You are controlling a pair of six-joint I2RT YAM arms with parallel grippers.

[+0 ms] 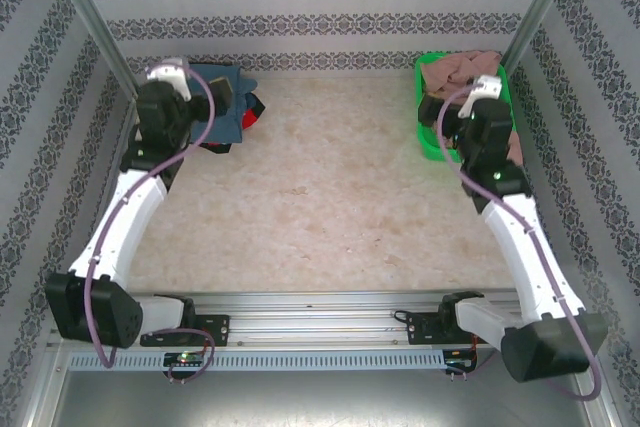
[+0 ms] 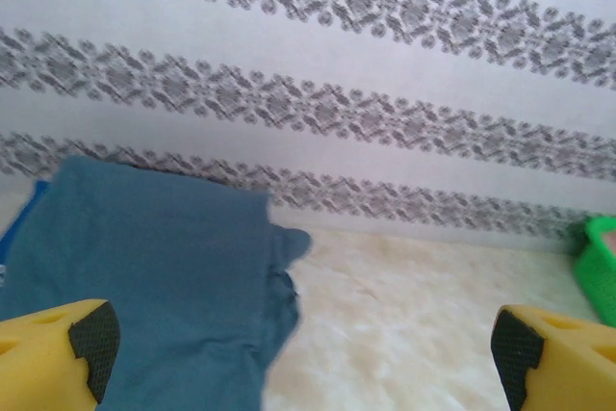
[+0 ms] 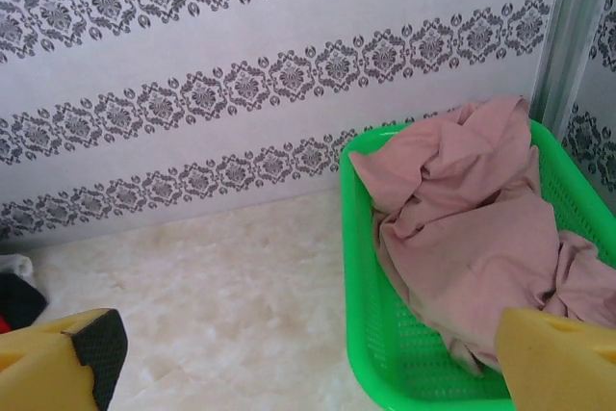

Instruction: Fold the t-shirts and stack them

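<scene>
My right gripper is open above the crumpled dusty-pink t-shirt, which lies down inside the green basket point(image 3: 385, 344). It should next lower its open fingers past the basket's rim onto the t-shirt's bunched middle point(image 3: 457, 204).
A crumpled dusty-pink t-shirt point(image 3: 472, 228) lies in the green mesh basket point(image 3: 385, 344) at the back right of the table. My right gripper point(image 3: 308, 363) hovers open over the basket's near left corner, and one yellow finger point(image 3: 558, 358) overlaps the pink cloth. At the back left is a pile of folded t-shirts with a blue-grey one point(image 2: 144, 267) on top. From above, red cloth point(image 1: 255, 107) and dark cloth point(image 1: 215, 143) peek out under the blue-grey shirt point(image 1: 228, 119). My left gripper point(image 2: 303, 372) stands open just above this pile's right edge and holds nothing.
The patterned back wall point(image 1: 320, 22) runs close behind both the pile and the basket point(image 1: 428, 137). Metal posts point(image 1: 95, 22) stand at the back corners. The marbled tabletop point(image 1: 330, 177) stretches between the two arms.
</scene>
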